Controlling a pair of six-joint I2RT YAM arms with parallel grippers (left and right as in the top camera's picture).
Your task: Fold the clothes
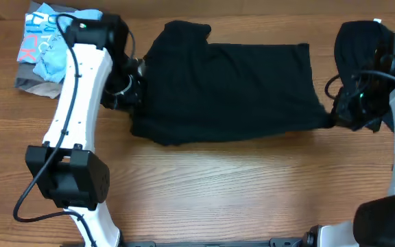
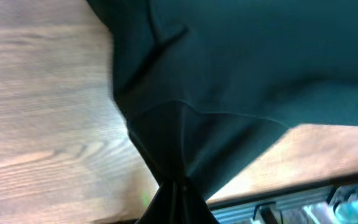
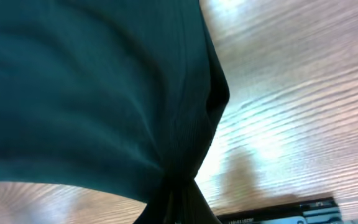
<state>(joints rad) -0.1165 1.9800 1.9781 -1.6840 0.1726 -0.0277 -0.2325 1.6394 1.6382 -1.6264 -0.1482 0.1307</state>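
My left gripper next lowers the bunched edge of the black T-shirt [image 1: 228, 92] onto the rest of the T-shirt and releases it. That edge of the T-shirt still hangs lifted.
A black T-shirt [image 1: 228, 92] is stretched across the middle of the table between my two grippers. My left gripper [image 1: 130, 92] is shut on its left edge, where the cloth bunches to a point in the left wrist view [image 2: 176, 186]. My right gripper [image 1: 334, 116] is shut on its right lower corner, where the cloth also gathers into the jaws in the right wrist view [image 3: 176, 186]. The shirt hangs a little off the table, lifted at both ends. A second black garment [image 1: 358, 48] lies at the far right, partly under my right arm.
A pile of light blue, red and grey clothes [image 1: 46, 51] lies at the far left. The wooden table [image 1: 238, 192] runs in front of the shirt. The table's front edge and a metal rail [image 2: 303, 199] show in the left wrist view.
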